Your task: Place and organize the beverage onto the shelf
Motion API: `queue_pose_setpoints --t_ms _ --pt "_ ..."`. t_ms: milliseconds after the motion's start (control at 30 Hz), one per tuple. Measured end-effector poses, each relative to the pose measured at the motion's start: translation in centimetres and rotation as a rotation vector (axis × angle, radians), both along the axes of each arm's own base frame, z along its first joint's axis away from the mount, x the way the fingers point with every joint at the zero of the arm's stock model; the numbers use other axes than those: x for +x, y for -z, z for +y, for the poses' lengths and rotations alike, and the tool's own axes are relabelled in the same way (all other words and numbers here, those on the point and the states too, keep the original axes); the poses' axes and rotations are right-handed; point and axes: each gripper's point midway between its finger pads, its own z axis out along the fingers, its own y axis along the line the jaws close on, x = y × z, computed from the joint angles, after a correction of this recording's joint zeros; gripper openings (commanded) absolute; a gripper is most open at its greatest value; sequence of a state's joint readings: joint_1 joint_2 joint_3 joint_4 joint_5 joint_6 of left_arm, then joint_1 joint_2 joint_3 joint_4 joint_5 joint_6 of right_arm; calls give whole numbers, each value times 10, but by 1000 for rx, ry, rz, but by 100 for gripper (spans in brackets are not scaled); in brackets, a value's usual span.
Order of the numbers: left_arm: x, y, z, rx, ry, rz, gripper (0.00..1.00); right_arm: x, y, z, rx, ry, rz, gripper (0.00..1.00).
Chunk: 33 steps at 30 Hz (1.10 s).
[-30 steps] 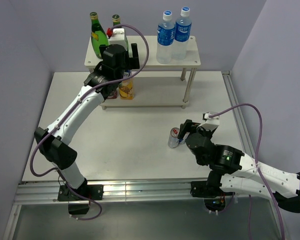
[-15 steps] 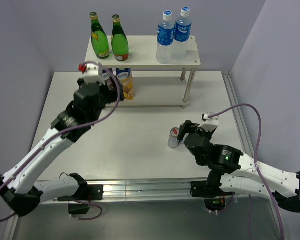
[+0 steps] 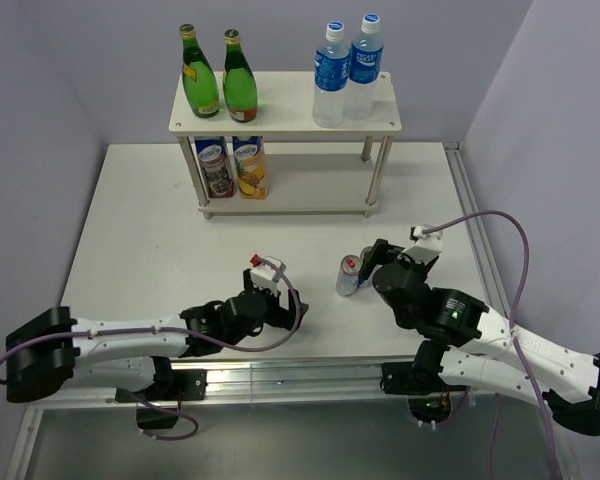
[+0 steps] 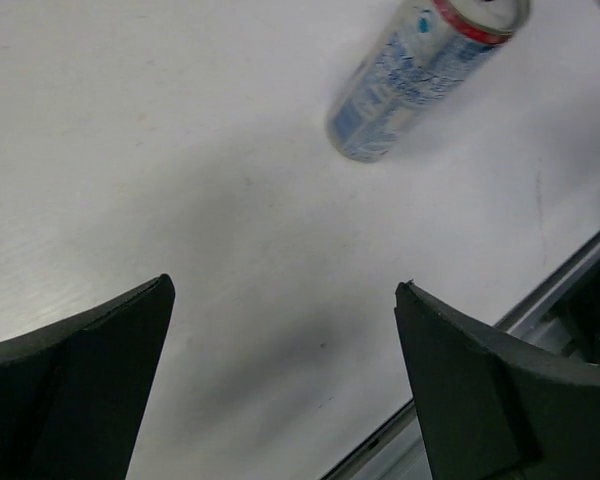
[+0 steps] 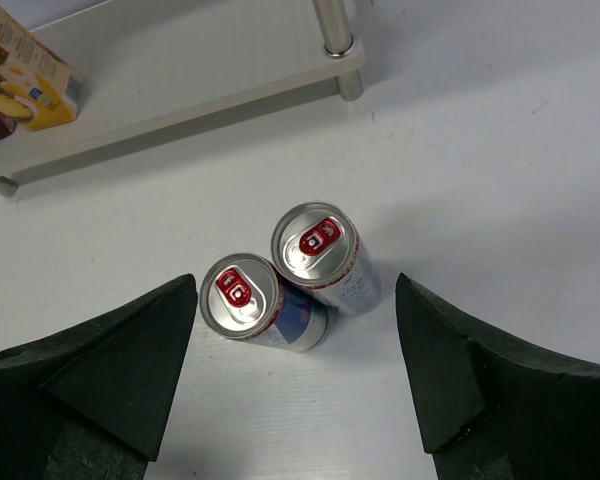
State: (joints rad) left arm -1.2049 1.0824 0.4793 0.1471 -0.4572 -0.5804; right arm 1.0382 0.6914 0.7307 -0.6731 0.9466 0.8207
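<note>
I need to move my left gripper outward and to the right in the top view, with its open fingers around the nearer silver can's upper body (image 3: 349, 270) (image 4: 432, 52), because the can's near side is clear.
The shelf (image 3: 285, 105) stands at the back of the table. Its top board holds two green bottles (image 3: 220, 80) on the left and two blue-labelled water bottles (image 3: 346, 70) on the right. Two cartons (image 3: 232, 166) stand on the lower board. Two silver cans with red tabs (image 5: 280, 280) stand upright and touching on the table in front of the shelf; they also show in the top view (image 3: 348, 274). My right gripper (image 5: 296, 285) is open just above and behind them, one finger on each side. My left gripper (image 3: 286, 303) is open and empty, low near the table's front, with one can (image 4: 420, 70) ahead of it.
A shelf post (image 5: 332, 30) and the lower board's corner lie just beyond the cans, with a yellow carton (image 5: 25, 75) further left. A metal rail (image 3: 280, 380) runs along the table's front edge. Walls close in the left, back and right sides.
My left arm moved away from a green bottle on the shelf's top board, pulled back and swung down to the table's front. My right gripper has stayed by the cans.
</note>
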Motion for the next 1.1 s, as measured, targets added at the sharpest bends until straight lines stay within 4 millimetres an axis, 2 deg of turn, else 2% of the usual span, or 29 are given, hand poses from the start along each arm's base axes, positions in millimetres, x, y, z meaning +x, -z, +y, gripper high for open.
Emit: queue_pose_setpoints --t_ms 67,267,433,567,733,800,867,933,967,1033,1067,1100 --pt "-5 6 -17 -32 36 -5 99 1 3 0 1 1 8 87" --pt "6 19 -63 -67 80 -31 98 1 10 1 -5 -9 24 87" --pt "22 12 -106 -101 95 -83 98 1 14 0 -1 -10 29 87" --pt "33 12 -130 -117 97 -116 97 0 19 -2 -10 -11 31 87" --pt "43 22 -156 -107 108 -126 95 0 20 -6 -12 -9 29 87" --pt "46 27 -161 -102 108 -125 84 1 19 -6 -13 -8 26 87" --pt "49 32 -163 -91 104 -125 67 2 18 -6 -17 -9 24 87" --pt "55 35 -164 -83 95 -129 60 2 18 -6 -15 -10 23 87" --pt "57 34 -166 -84 94 -133 52 2 18 -6 -15 -12 22 87" --pt "60 33 -167 -86 91 -135 42 3 19 -5 -12 -14 20 87" --pt "61 33 -168 -84 90 -137 31 3 20 -5 -13 -15 20 87" --pt "63 33 -168 -85 88 -139 26 3 21 -5 -16 -16 22 87"
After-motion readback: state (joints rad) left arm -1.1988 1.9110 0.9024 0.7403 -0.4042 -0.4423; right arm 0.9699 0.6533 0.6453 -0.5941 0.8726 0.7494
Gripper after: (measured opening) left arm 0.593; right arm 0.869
